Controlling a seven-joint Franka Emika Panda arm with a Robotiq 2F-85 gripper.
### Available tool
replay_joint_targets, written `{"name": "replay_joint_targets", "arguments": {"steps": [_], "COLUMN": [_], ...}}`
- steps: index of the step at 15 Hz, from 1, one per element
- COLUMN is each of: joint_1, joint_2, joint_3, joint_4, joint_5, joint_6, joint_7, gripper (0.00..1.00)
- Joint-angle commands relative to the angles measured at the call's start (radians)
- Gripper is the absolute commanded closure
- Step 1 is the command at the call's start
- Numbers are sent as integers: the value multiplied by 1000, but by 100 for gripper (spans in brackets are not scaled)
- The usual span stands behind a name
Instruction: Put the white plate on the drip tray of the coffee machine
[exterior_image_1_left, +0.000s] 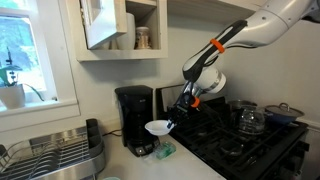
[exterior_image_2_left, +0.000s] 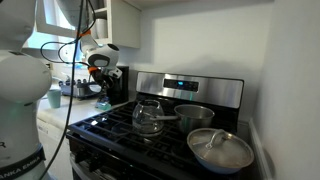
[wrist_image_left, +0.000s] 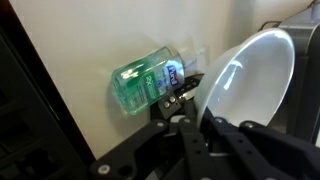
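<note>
I will carry the bowl (exterior_image_1_left: 157, 128) toward the coffee machine next and let my gripper release its rim over the drip tray (exterior_image_1_left: 140, 149), as it still hangs beside the machine.
My gripper (exterior_image_1_left: 172, 122) is shut on the rim of the white bowl (exterior_image_1_left: 157, 128) and holds it tilted above the counter, just to the side of the coffee machine (exterior_image_1_left: 134, 117). In the wrist view the bowl (wrist_image_left: 250, 85) stands on edge between my fingers (wrist_image_left: 195, 120). The black coffee machine stands on the white counter by the wall. Its drip tray (exterior_image_1_left: 140, 149) is the flat black base under the overhanging top, and nothing sits on it. In an exterior view the gripper (exterior_image_2_left: 102, 92) and coffee machine (exterior_image_2_left: 116, 84) are small and far off.
A green-tinted clear bottle (wrist_image_left: 148, 82) lies on the counter below the bowl, also seen in an exterior view (exterior_image_1_left: 165, 151). A black-topped steel stove (exterior_image_1_left: 245, 135) with a glass pot (exterior_image_2_left: 149, 116) and pans (exterior_image_2_left: 220, 150) is beside it. A dish rack (exterior_image_1_left: 55, 155) stands by the window.
</note>
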Motion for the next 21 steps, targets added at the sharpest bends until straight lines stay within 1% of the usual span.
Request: {"name": "replay_joint_targets", "arguments": {"steps": [1,4,7,11,16,21], "joint_1": [37,66,108,153,184,256], "joint_2": [136,213,283,358,412,462], "joint_3": [-41,-61,-88,-113,-140,-220], "joint_4": [152,226,270,329,404,466], "joint_5": [-88,-120,-173,-229,-276,-352], "joint_6": [23,96,184,249,292,276], "joint_7": [193,301,385,464,534,649], "gripper": [98,98,98,98,98,98]}}
